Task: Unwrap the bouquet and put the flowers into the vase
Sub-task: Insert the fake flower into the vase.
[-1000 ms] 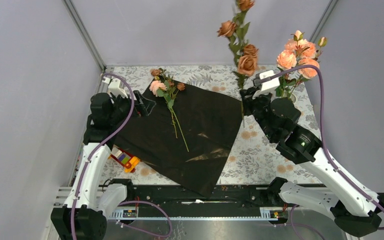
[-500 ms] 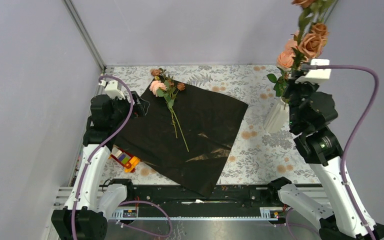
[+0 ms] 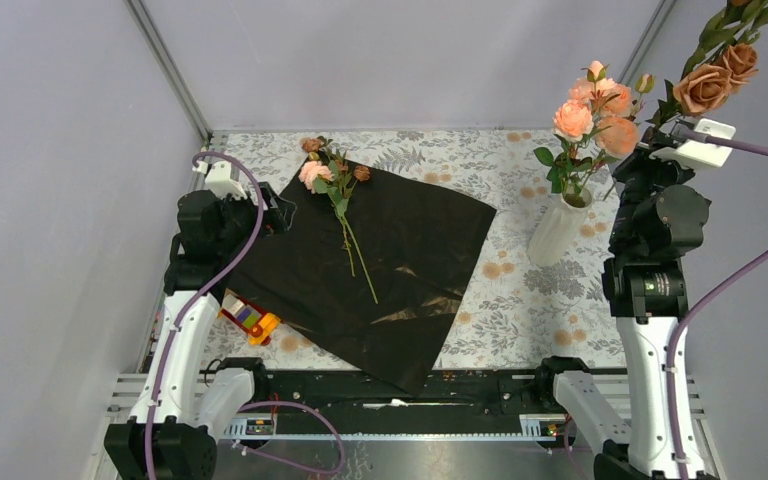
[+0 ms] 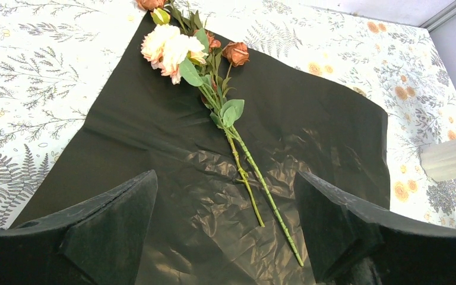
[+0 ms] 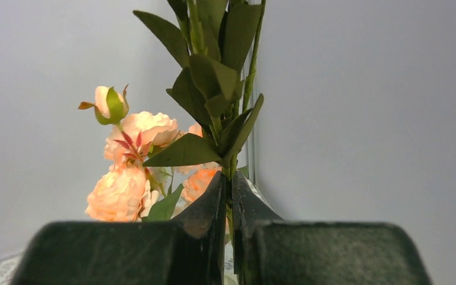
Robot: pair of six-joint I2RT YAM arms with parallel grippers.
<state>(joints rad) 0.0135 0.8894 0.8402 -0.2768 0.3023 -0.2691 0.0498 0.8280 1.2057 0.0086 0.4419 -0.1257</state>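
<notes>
The stem is still outside, so my right gripper needs to go left in the top view and down to the vase's opening [image 3: 577,198] next, to let go of the stem.
The bouquet's black wrapping paper [image 3: 390,270] lies spread flat on the table. Two stems, one with a pale pink rose and one with small brownish roses, rest on it, also seen from the left wrist [image 4: 211,89]. My left gripper [image 3: 282,214] hovers at the paper's left edge, open and empty [image 4: 225,202]. The white ribbed vase [image 3: 556,230] stands at the right with peach roses [image 3: 592,108] in it. My right gripper [image 3: 650,152] is raised to the right of the vase, shut on a leafy stem [image 5: 214,83] with brownish roses [image 3: 712,82] on top.
A colourful toy-block car [image 3: 250,320] sits by the paper's near-left edge, beside the left arm. Grey walls close in on the left, back and right. The white vase edge [image 4: 451,157] shows at the right of the left wrist view.
My right arm has swung right and upward with the brownish-rose stem, from the paper's right corner to beyond the vase. The left arm and the flowers on the paper have not moved.
</notes>
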